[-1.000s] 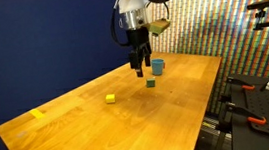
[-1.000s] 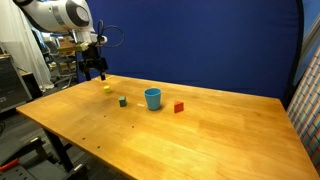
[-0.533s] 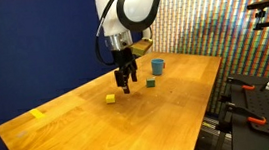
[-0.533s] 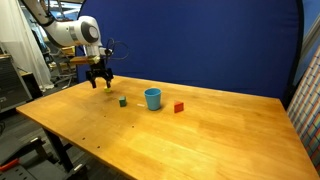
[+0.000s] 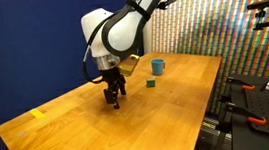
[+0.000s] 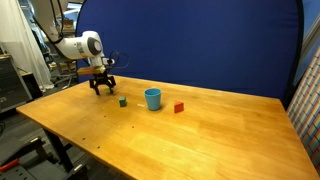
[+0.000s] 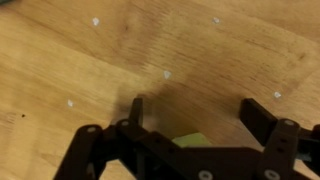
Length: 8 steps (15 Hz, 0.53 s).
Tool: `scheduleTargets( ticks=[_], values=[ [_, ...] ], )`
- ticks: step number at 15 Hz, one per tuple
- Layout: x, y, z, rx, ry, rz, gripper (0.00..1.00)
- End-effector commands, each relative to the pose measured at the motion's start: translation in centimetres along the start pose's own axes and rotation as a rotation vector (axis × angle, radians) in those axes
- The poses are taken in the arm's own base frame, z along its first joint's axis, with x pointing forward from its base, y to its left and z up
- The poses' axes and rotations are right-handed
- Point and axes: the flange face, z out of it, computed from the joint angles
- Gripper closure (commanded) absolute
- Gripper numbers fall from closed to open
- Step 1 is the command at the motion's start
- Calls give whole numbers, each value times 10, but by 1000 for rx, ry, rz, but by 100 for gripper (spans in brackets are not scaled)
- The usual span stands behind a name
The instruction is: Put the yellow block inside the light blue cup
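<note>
I need to slide my gripper toward the bottom edge of the wrist view next and close it on the yellow block (image 7: 190,140), because the block is at that edge.
My gripper (image 5: 114,97) is down at the table, right over the spot of the yellow block, which the fingers hide in one exterior view. In the wrist view the gripper (image 7: 200,112) is open, and part of the yellow block (image 7: 190,140) shows between the two fingers, close to the palm. The gripper also shows in an exterior view (image 6: 103,86). The light blue cup (image 5: 158,66) stands upright farther along the table, apart from the gripper; it also shows in an exterior view (image 6: 153,98).
A dark green cube (image 5: 150,82) (image 6: 123,101) lies between the gripper and the cup. A red block (image 6: 179,107) lies beyond the cup. A flat pale yellow piece (image 5: 38,114) lies near the table corner. The wooden table (image 5: 131,136) ends beside tripods and gear.
The gripper has moved away from the cup, across the table, and come down around the yellow block. The block, the cup and the cubes have not moved.
</note>
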Motion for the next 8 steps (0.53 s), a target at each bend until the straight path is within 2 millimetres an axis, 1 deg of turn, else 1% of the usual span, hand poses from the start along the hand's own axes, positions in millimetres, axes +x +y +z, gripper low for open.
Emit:
scheduleTargets(
  ticks=[1, 2, 6, 7, 8],
  values=[
    [24, -12, 7, -79, 34, -74, 0],
    [26, -16, 9, -100, 39, -98, 0],
    [39, -30, 3, -139, 71, -144, 0],
    [41, -31, 2, -144, 76, -150, 25],
    [43, -31, -1, -146, 82, -151, 26]
  ],
)
